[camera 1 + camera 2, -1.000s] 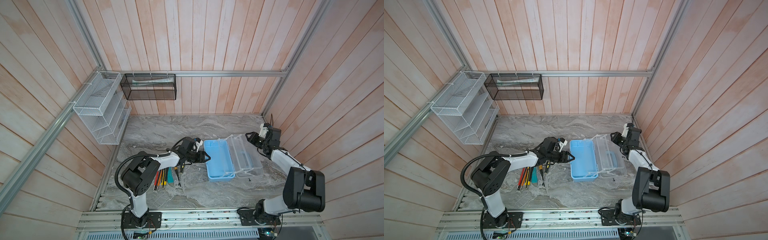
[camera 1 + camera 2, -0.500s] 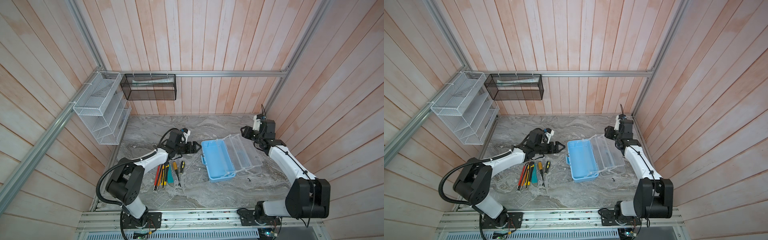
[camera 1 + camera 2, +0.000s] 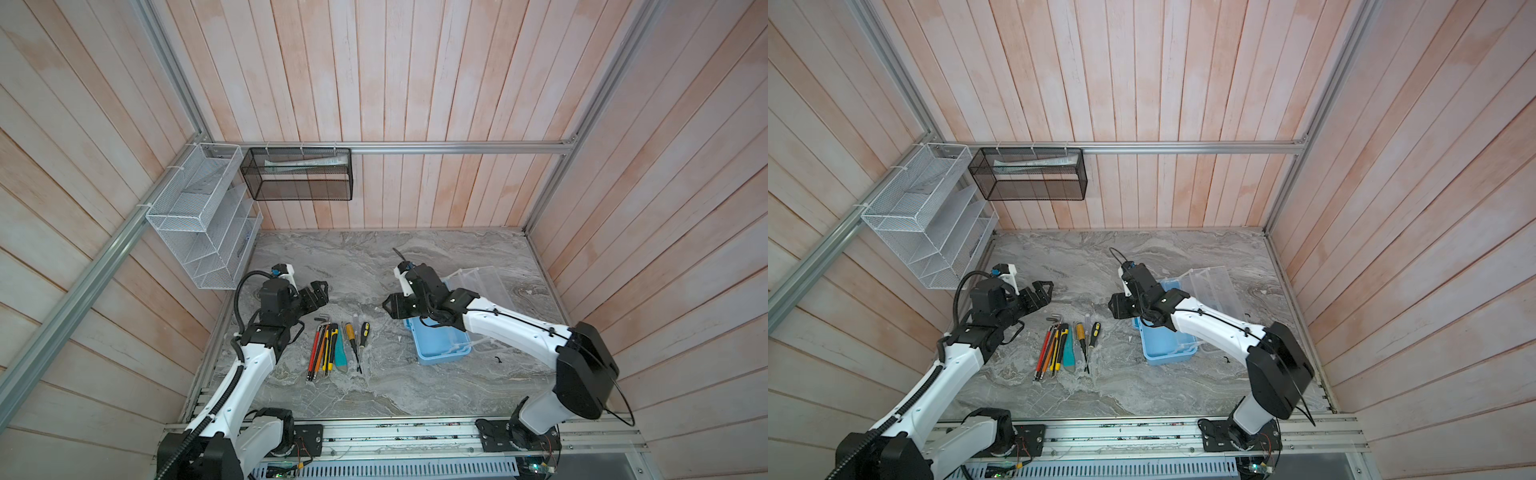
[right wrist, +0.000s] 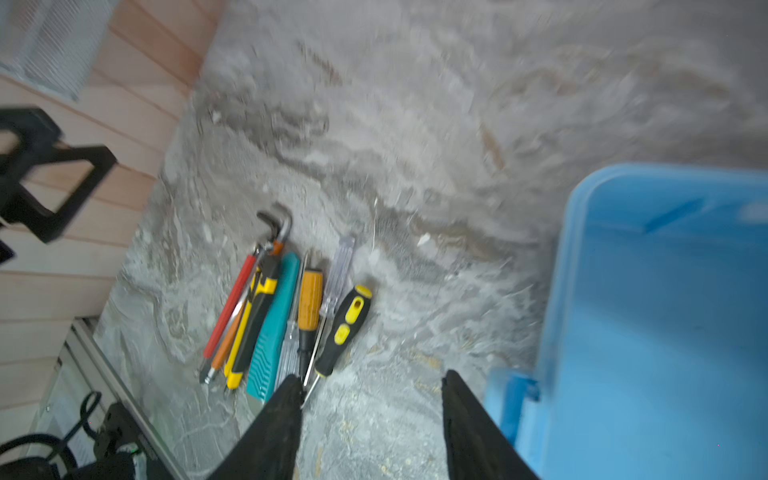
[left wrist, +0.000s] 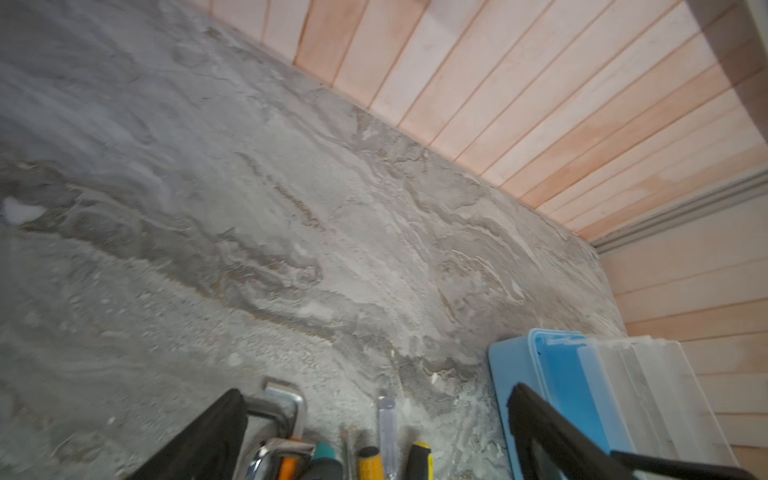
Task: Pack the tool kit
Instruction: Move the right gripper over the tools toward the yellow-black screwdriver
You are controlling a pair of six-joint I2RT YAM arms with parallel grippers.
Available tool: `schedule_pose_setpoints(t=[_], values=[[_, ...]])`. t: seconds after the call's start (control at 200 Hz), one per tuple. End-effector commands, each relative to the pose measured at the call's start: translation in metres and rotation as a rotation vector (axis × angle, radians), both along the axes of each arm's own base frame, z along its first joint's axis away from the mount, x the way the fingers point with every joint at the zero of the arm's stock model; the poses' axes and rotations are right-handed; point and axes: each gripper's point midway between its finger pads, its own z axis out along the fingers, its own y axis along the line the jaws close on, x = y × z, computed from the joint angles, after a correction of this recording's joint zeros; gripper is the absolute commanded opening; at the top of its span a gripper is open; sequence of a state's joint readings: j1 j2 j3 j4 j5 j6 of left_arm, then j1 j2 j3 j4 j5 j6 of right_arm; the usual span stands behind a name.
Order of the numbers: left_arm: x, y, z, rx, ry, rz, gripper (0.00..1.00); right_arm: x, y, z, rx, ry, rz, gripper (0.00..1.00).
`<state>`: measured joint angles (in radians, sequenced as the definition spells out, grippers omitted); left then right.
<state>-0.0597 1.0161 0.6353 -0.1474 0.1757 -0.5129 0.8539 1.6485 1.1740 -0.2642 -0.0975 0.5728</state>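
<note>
The black-and-yellow screwdriver's handle (image 3: 365, 330) is below my right gripper, on the side away from the box (image 3: 440, 347), so I will next lower toward the tool row and onto it.
The tool kit's light blue box (image 3: 440, 347) (image 3: 1168, 347) stands open right of centre, its clear lid (image 3: 484, 282) (image 3: 1214, 286) thrown back to the right. A row of screwdrivers, hex keys and utility knives (image 3: 336, 345) (image 3: 1068, 345) (image 4: 291, 307) lies on the table to its left. My left gripper (image 3: 321, 291) (image 3: 1045, 291) (image 5: 374, 390) hovers open and empty behind the row, over the hex keys (image 5: 286, 399). My right gripper (image 3: 388, 305) (image 3: 1115, 306) (image 4: 371, 377) is open and empty between the row and the box (image 4: 665, 311).
A white wire mesh rack (image 3: 203, 216) hangs on the left wall and a black mesh basket (image 3: 297, 174) on the back wall. Wooden walls close in three sides. The right arm's forearm (image 3: 498, 328) crosses over the box. Small scraps (image 3: 496, 359) lie by the box.
The left gripper pulled back left from the box's edge and opened wide. The right gripper left the lid's far end and swung left across the box, opening a little.
</note>
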Motion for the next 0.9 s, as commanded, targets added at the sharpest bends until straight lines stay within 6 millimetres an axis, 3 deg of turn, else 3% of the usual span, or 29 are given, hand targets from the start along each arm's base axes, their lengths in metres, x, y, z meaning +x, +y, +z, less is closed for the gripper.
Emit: schedule_pose_setpoints(t=[0.0, 0.175, 0.31, 0.64, 0.895], values=[[-0.010, 0.018, -0.008, 0.010, 0.013, 0.061, 1.00, -0.010, 0.021, -0.021, -0.032, 0.087, 0.022, 0.53], [-0.017, 0.024, -0.021, 0.033, 0.054, 0.064, 1.00, -0.023, 0.053, -0.051, -0.049, 0.159, 0.093, 0.51], [-0.018, 0.022, -0.023, 0.031, 0.055, 0.050, 1.00, -0.026, 0.064, -0.073, -0.117, 0.174, 0.101, 0.50], [-0.019, 0.021, -0.023, 0.042, 0.055, 0.033, 1.00, -0.019, 0.049, -0.104, -0.266, 0.168, 0.051, 0.44], [-0.020, 0.022, -0.027, 0.050, 0.060, 0.035, 1.00, -0.021, 0.059, -0.114, -0.264, 0.180, 0.068, 0.43]])
